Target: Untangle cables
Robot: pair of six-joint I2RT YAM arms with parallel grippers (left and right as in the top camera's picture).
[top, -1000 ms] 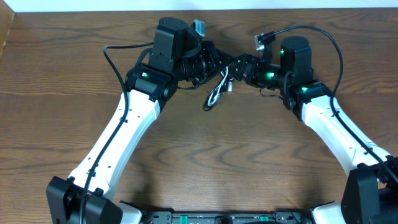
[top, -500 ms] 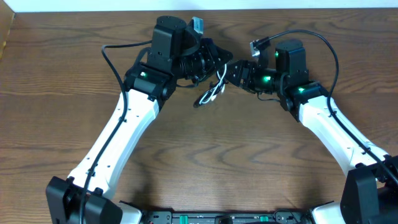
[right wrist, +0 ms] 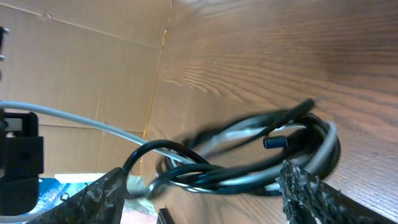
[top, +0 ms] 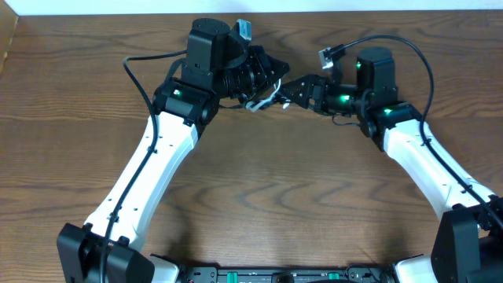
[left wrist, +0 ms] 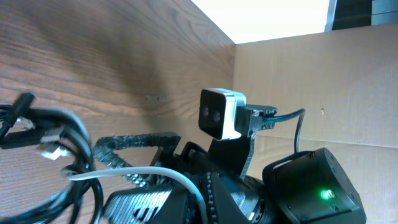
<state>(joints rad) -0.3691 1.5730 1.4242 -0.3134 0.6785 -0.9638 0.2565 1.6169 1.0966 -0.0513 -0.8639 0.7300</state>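
Observation:
I need to lower my left gripper next and draw it back to release the white cable (left wrist: 137, 169), since the bare wooden tabletop is below this gripper and nearer my base.
The cables hang as a small tangled bundle (top: 264, 99) between my two grippers at the far middle of the table. My left gripper (top: 269, 79) is shut on the white cable (left wrist: 137, 169), which curves into its jaws (left wrist: 186, 196). The black cable (left wrist: 79, 142) loops to the left of that, with plug ends beside it. In the right wrist view the black loops (right wrist: 249, 168) and grey-white strands lie just above the wood between my right gripper's (right wrist: 208, 193) wide-open fingers. The white cable (right wrist: 68, 117) runs off left. My right gripper (top: 291, 88) sits right of the bundle.
The wooden table (top: 275, 189) spreads in front of the arms. Its far edge (top: 314, 11) is close behind the grippers. A cardboard wall (left wrist: 298, 74) stands beyond the table. Thick black arm wires (top: 137, 75) (top: 416, 55) loop beside each wrist.
The bundle hung lower and longer a second ago; now it is drawn up short against my left gripper. My right gripper moved in leftward, then back slightly right.

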